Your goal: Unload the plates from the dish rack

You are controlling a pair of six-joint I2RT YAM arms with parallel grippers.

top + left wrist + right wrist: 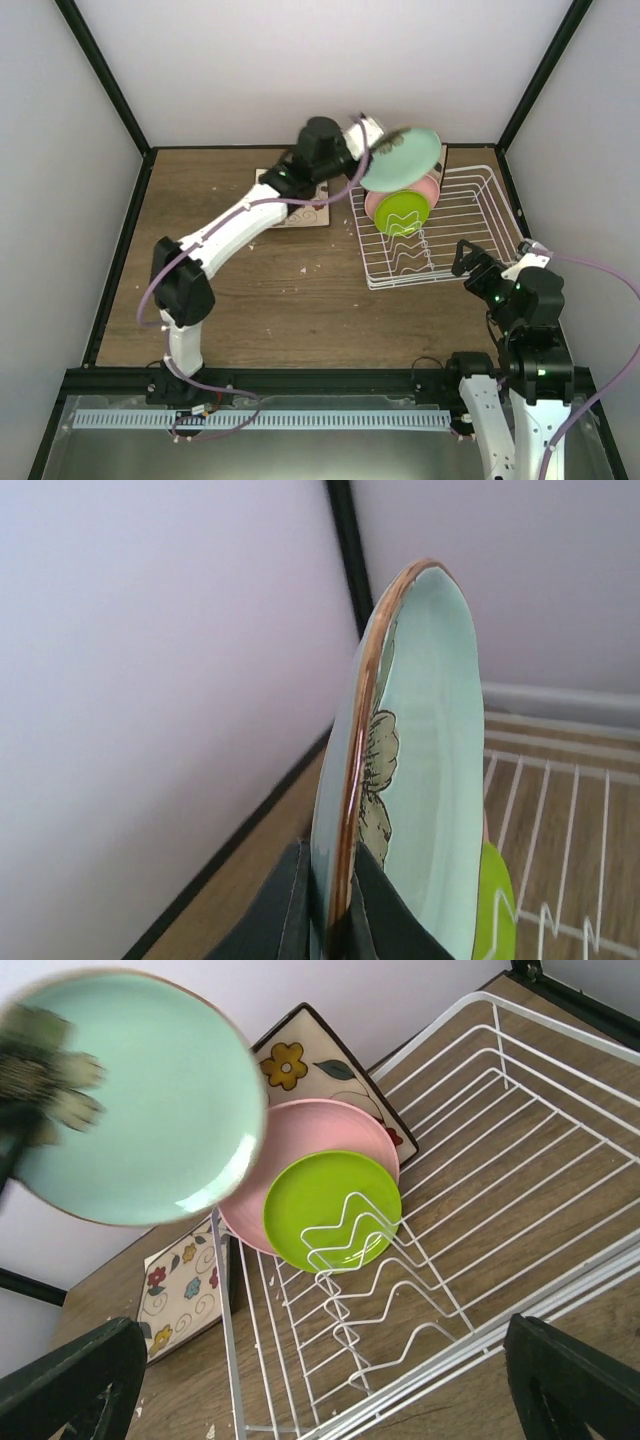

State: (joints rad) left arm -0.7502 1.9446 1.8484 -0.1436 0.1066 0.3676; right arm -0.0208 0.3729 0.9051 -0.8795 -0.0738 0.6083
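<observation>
Next, my left gripper swings to the left in the top view, then down onto the wood past the flat square cream plate.
My left gripper (372,140) (335,910) is shut on the rim of a round mint-green plate (405,158) (430,760) (140,1100), which hangs tilted above the far left end of the white wire dish rack (470,215) (520,1160). A pink plate (376,207) (320,1125) and a small lime-green plate (400,212) (330,1200) stand upright in the rack's dividers. Behind them leans a square cream flowered plate (310,1060). My right gripper (468,262) (320,1400) stands open at the rack's near right corner with nothing between its fingers.
A square cream plate with flowers and swirls (300,212) (180,1285) lies flat on the wooden table just left of the rack, partly under the left arm. Crumbs dot the table (250,290). Walls close in at the back and both sides.
</observation>
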